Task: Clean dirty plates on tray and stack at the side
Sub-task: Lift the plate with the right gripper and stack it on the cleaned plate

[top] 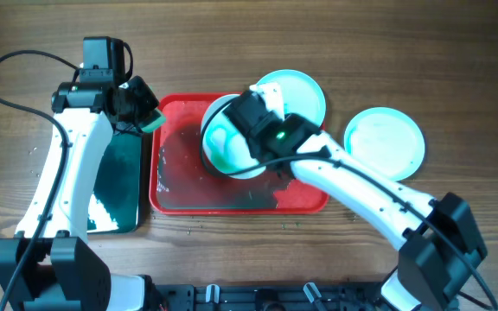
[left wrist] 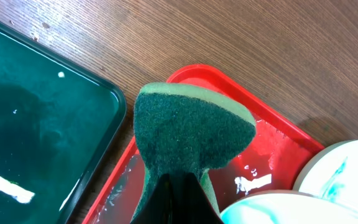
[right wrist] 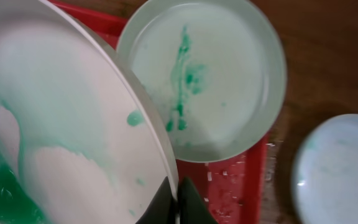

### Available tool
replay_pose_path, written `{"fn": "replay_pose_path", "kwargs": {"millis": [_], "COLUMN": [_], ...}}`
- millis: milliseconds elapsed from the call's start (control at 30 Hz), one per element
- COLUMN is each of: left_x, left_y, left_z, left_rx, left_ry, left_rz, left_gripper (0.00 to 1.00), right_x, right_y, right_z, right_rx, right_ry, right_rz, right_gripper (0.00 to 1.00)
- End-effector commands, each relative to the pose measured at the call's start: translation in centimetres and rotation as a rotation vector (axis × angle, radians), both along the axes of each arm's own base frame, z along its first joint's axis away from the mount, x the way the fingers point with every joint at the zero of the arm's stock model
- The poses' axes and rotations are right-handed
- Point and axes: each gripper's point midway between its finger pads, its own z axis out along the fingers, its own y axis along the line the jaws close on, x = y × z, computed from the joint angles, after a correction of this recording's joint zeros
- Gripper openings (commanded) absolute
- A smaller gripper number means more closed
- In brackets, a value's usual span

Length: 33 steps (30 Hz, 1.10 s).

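Note:
The robot should next lift its right gripper across to the third plate [top: 385,143] [right wrist: 339,169], to the gripper's right in the overhead view, off the tray, and lower it to release the rim of the teal-green smeared plate.
The red tray [top: 175,200] lies at the table's middle. My right gripper [right wrist: 174,200] is shut on the rim of a plate [top: 225,142] with a teal-green smear, held tilted above the tray; it fills the left of the right wrist view [right wrist: 61,137]. A second smeared plate [top: 305,91] rests over the tray's far right corner [right wrist: 210,81]. A third plate [top: 386,142] lies on the table right of the tray [right wrist: 340,168]. My left gripper [left wrist: 178,202] is shut on a green sponge [left wrist: 191,130], held over the tray's far left corner [top: 150,119].
A black tray with a green inside [top: 119,181] lies left of the red tray, also seen in the left wrist view [left wrist: 36,118]. White flecks and wet film lie on the red tray's floor [left wrist: 253,182]. Cables run along the left side.

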Motion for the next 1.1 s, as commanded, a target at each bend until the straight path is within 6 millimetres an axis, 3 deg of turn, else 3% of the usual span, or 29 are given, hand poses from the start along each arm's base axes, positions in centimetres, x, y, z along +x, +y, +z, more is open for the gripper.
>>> {"fn": "replay_pose_path", "kwargs": {"millis": [0, 267, 433, 600, 733, 833, 867, 967, 1000, 1067], "left_x": [0.0, 0.0, -0.1, -0.3, -0.5, -0.5, -0.5, -0.5, -0.5, -0.5], "left_y": [-0.1, -0.1, -0.1, -0.1, -0.1, -0.1, -0.1, -0.1, -0.1, -0.1], "left_z": [-0.5, -0.5, -0.5, -0.6, -0.7, -0.7, -0.7, -0.7, -0.7, -0.7], "left_rx": [0.000, 0.000, 0.000, 0.000, 0.000, 0.000, 0.000, 0.000, 0.000, 0.000], "left_ry": [0.013, 0.014, 0.017, 0.026, 0.034, 0.034, 0.034, 0.034, 0.034, 0.034], "left_rz": [-0.019, -0.019, -0.019, -0.019, -0.019, -0.019, -0.019, -0.019, -0.019, -0.019], "left_gripper": [0.04, 0.04, 0.04, 0.04, 0.04, 0.04, 0.04, 0.04, 0.04, 0.04], "right_x": [0.4, -3.1, -4.4, -4.5, -5.0, -4.9, -4.8, -3.0, -2.3, -0.2], "right_y": [-1.6, 0.4, 1.3, 1.7, 3.5, 3.6, 3.4, 1.1, -0.3, -5.5], "right_z": [4.5, 11.0, 13.1, 12.4, 7.0, 4.7, 4.7, 7.4, 8.6, 11.4], "right_rx": [-0.193, -0.491, -0.582, -0.553, -0.369, -0.257, -0.191, 0.033, 0.105, 0.268], "right_ry": [-0.228, -0.584, -0.684, -0.655, -0.380, -0.229, -0.186, -0.139, -0.134, -0.132], "right_rz": [-0.039, 0.009, 0.038, 0.056, 0.175, 0.194, 0.188, 0.118, 0.081, -0.042], "right_gripper": [0.04, 0.04, 0.04, 0.04, 0.04, 0.04, 0.04, 0.04, 0.04, 0.04]}}
